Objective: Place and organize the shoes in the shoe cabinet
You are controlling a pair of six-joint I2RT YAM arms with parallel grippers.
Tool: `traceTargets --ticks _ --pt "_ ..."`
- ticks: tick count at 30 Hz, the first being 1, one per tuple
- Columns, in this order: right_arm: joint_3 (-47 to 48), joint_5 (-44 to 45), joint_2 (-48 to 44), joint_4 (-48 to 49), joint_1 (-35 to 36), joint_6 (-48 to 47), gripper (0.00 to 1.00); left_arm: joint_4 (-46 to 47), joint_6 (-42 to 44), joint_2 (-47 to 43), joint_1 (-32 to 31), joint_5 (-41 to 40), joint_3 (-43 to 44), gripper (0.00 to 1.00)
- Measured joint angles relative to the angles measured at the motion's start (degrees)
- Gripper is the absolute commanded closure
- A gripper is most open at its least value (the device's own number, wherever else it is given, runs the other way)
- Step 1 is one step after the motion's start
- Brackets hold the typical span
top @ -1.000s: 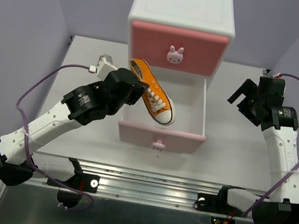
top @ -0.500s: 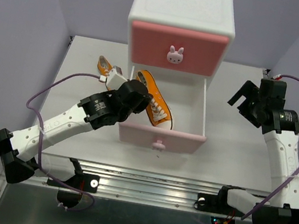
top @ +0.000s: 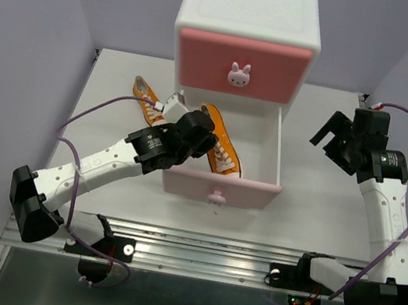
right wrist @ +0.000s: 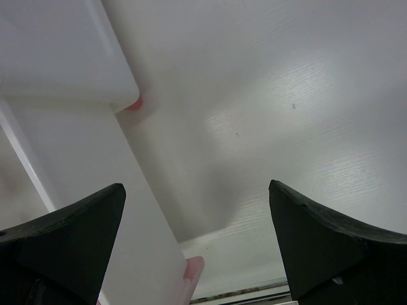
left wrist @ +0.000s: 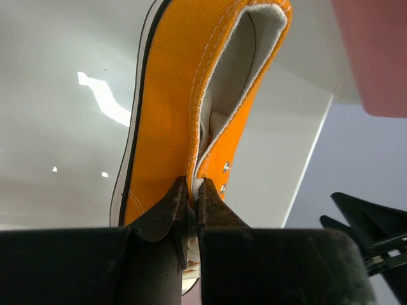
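The held shoe slants, so it goes down with my left gripper next, toward the drawer's side beside the second orange shoe, turning parallel, before its collar's release.
The shoe cabinet point(top: 250, 18) stands at the back, its darker pink upper drawer shut. The pale pink lower drawer point(top: 219, 187) is pulled open. My left gripper point(top: 204, 140) is shut on the collar of an orange shoe point(top: 222, 151) and holds it tilted inside the open drawer. In the left wrist view the jaws point(left wrist: 194, 190) pinch the shoe's point(left wrist: 165, 95) orange edge by the eyelets. A second orange shoe point(top: 146, 100) lies on the table left of the drawer. My right gripper point(top: 331, 139) is open and empty, right of the cabinet. The black shoes are out of view.
The right wrist view shows the drawer's white side wall point(right wrist: 140, 222), its pink front corner point(right wrist: 194, 270) and the table between my open fingers point(right wrist: 331, 241). Lilac walls close in the table on both sides.
My left arm has carried the orange shoe right and down into the open drawer. The second orange shoe has come into view behind the arm. The right arm has barely moved.
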Motion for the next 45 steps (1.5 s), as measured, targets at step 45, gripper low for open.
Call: traceTargets --ticks 45 --pt "-2.89 -0.44 -0.22 -0.02 0.00 0.07 0.00 -8.15 38.86 14.19 12.17 8.07 8.59 1.00"
